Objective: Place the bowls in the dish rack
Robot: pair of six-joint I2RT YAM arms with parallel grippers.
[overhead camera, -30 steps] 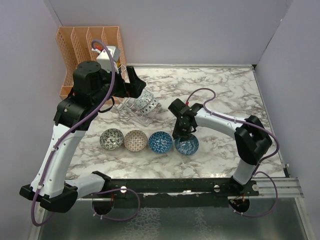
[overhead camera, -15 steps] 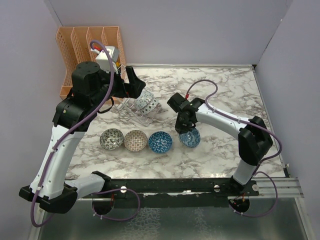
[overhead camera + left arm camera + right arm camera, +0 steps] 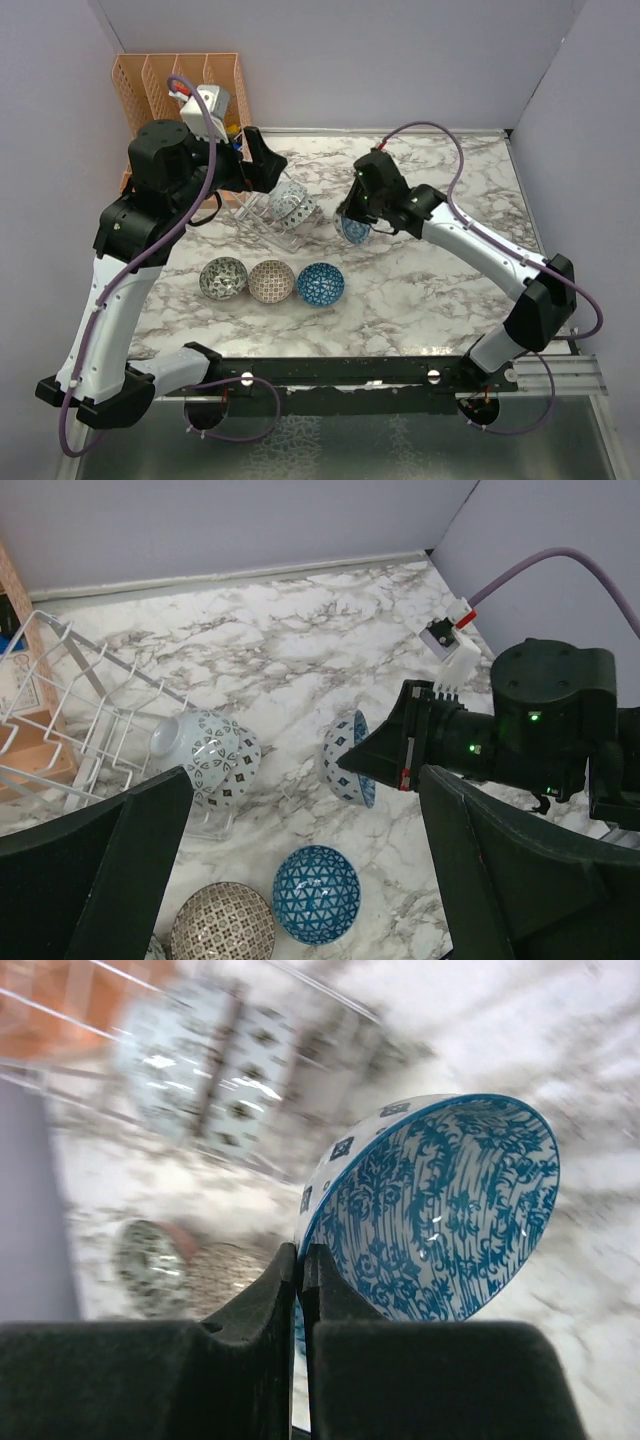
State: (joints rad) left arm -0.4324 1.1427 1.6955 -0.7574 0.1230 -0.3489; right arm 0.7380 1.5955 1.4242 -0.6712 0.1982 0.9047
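Observation:
My right gripper next moves past the racked bowls to release its bowl, as the wires beyond lie empty to its left in the top view.
My right gripper [image 3: 353,213] is shut on the rim of a blue-patterned bowl [image 3: 353,229] and holds it tilted on edge above the table, just right of the white wire dish rack [image 3: 262,216]. In the right wrist view the fingers [image 3: 262,1310] pinch that bowl [image 3: 440,1210]. Patterned bowls [image 3: 291,205] stand in the rack. The grey-black bowl [image 3: 223,278], beige bowl [image 3: 271,281] and blue triangle bowl [image 3: 321,283] sit in a row on the marble. My left gripper [image 3: 264,160] is open and empty above the rack [image 3: 80,705]; its view shows a racked bowl [image 3: 210,755] and the held bowl [image 3: 345,760].
An orange perforated organiser [image 3: 170,88] stands in the back left corner behind the rack. Purple walls close the table at the back and on both sides. Cables loop over both arms.
My right gripper has lifted the blue bowl from the right end of the row and carried it back and left, close to the rack. The left arm has shifted slightly.

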